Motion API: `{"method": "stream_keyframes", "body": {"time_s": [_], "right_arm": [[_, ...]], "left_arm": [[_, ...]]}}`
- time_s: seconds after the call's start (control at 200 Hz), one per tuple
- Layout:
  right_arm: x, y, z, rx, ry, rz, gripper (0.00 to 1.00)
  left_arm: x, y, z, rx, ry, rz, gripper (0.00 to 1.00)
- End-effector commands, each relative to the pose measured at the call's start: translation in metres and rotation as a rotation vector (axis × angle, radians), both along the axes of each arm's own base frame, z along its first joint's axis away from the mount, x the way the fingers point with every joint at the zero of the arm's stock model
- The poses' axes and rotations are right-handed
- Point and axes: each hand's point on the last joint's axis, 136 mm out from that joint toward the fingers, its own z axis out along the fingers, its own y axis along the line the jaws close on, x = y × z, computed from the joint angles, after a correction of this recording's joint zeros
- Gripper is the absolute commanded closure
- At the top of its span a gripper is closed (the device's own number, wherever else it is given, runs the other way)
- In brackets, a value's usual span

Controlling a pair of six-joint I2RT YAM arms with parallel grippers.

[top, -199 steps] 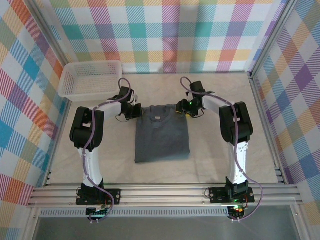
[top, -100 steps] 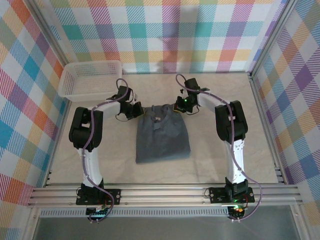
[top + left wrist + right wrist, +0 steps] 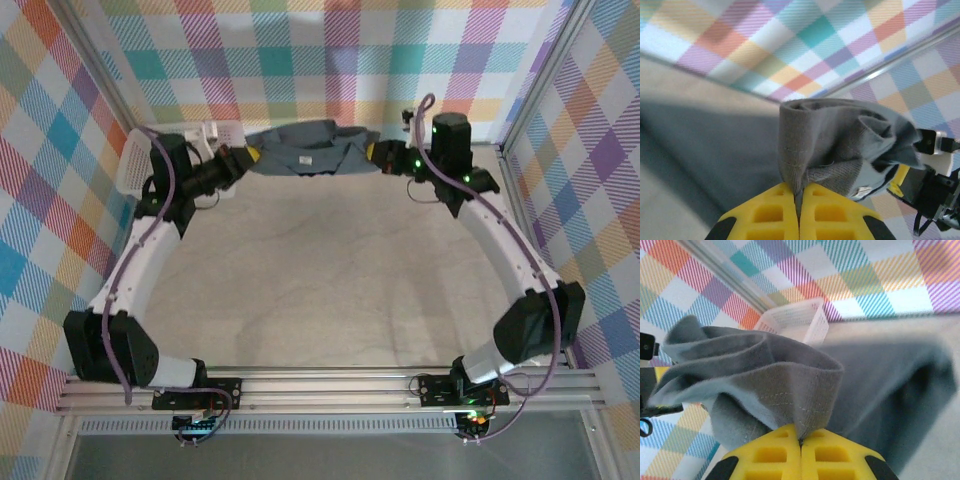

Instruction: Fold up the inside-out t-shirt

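I will next move my left gripper back and down to the table's clear middle and release the shirt's (image 3: 830, 140) end there, since the shirt hangs by the back wall.
The inside-out t-shirt (image 3: 305, 148), dark slate-grey, hangs stretched between my two grippers above the far end of the table, near the back wall. A small white tag shows on it. My left gripper (image 3: 250, 155) is shut on the shirt's left end, my right gripper (image 3: 372, 152) on its right end. In the left wrist view the yellow fingers (image 3: 765, 215) pinch a stitched fold of the shirt (image 3: 830, 140), and the left gripper (image 3: 799, 192) has cloth in the seam between the pads. The right gripper (image 3: 800, 440) is likewise shut on a hemmed fold of the shirt (image 3: 765, 375).
A white mesh basket (image 3: 215, 130) stands at the back left, partly behind my left arm, and it also shows in the right wrist view (image 3: 795, 320). The beige table (image 3: 320, 280) lies below. Checked walls and metal frame posts close in the back and sides.
Both arms have swung from mid-table out to the far end, lifting the shirt off the table. The right gripper has closed on the shirt.
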Motion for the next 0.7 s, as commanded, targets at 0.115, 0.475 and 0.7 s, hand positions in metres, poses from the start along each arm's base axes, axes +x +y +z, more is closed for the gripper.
{"method": "stream_keyframes", "body": {"time_s": [0.115, 0.475, 0.7], "right_arm": [[-0.073, -0.012, -0.181, -0.070, 0.429, 0.027, 1.00], [-0.145, -0.046, -0.205, -0.099, 0.488, -0.080, 0.99], [-0.106, -0.032, -0.208, -0.113, 0.497, -0.061, 0.99]], "left_arm": [[-0.071, -0.011, -0.167, 0.008, 0.424, -0.036, 1.00], [-0.122, 0.003, -0.206, 0.191, 0.493, -0.006, 1.00], [-0.094, 0.021, -0.249, 0.340, 0.614, 0.085, 1.00]]}}
